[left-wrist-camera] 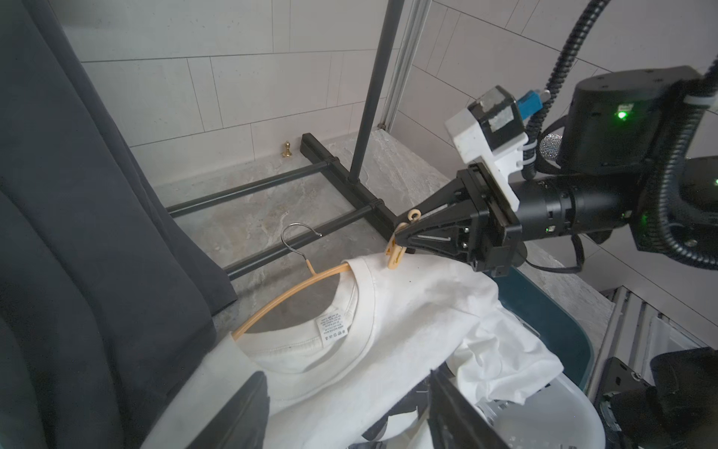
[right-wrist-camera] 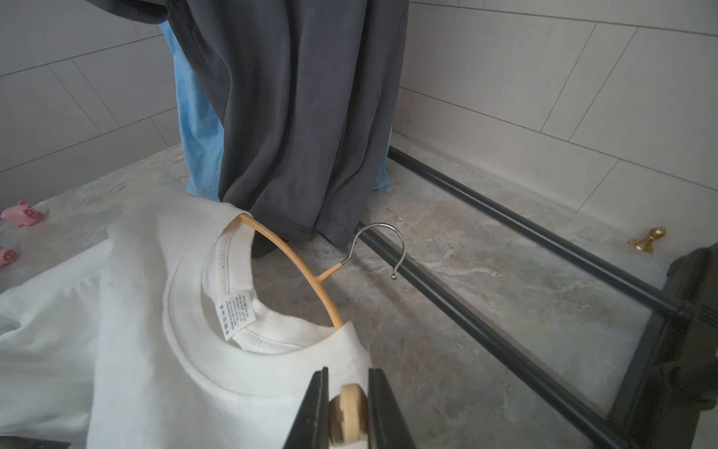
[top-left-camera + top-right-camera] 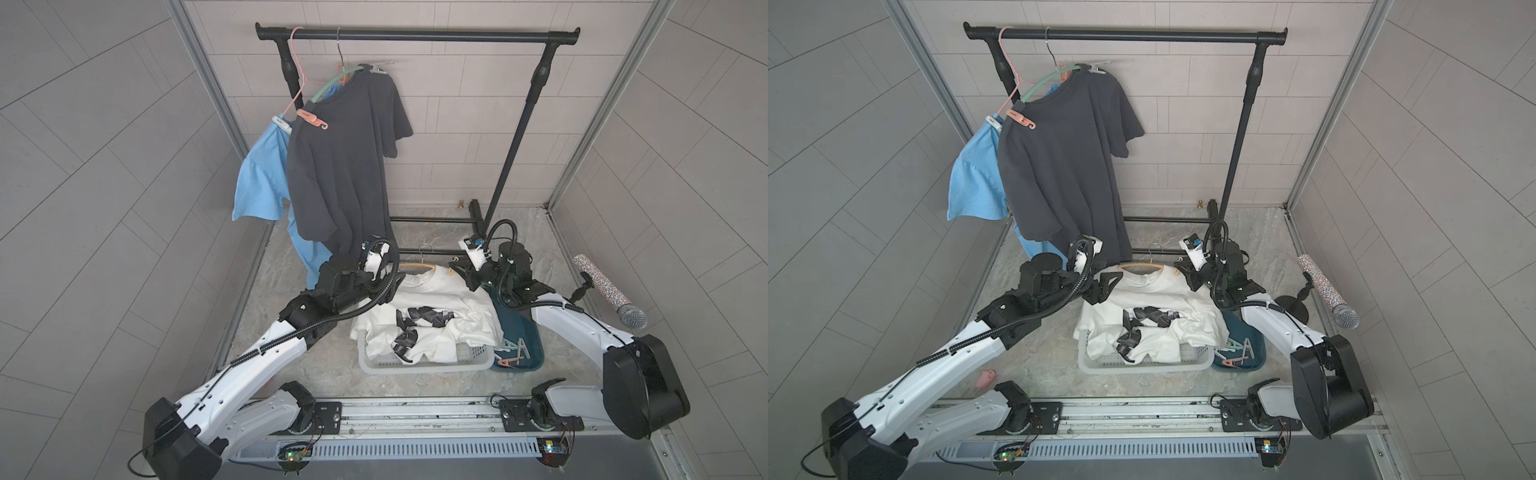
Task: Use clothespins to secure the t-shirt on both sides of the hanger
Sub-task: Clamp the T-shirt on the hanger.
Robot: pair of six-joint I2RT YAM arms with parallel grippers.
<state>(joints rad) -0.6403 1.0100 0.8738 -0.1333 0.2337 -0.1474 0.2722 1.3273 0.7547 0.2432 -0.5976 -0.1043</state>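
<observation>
The shirt's shoulder edge (image 3: 451,273) (image 2: 353,374) beside the collar is just below my right gripper, so the gripper should lower the downward-pointing clothespin over it and let go of the clothespin.
A white t-shirt (image 3: 432,307) (image 3: 1154,299) lies on a tan hanger (image 1: 287,295) (image 2: 303,268) over a white basket. My right gripper (image 1: 400,237) (image 2: 348,379) is shut on a pale yellow clothespin (image 1: 396,252) (image 2: 348,408). The pin's lower end meets the shirt's shoulder edge just right of the collar; whether it bites the fabric I cannot tell. My left gripper (image 1: 349,408) (image 3: 1102,289) hovers open over the shirt's other shoulder, with nothing between its fingers. More clothespins (image 3: 513,353) (image 3: 1235,351) lie in a teal bin.
The white basket (image 3: 415,365) and teal bin (image 3: 536,353) stand side by side on the floor. Behind them is a black clothes rack (image 3: 415,35) with a dark t-shirt (image 3: 340,166) and a blue one (image 3: 259,178). A microphone (image 3: 611,291) stands at the right.
</observation>
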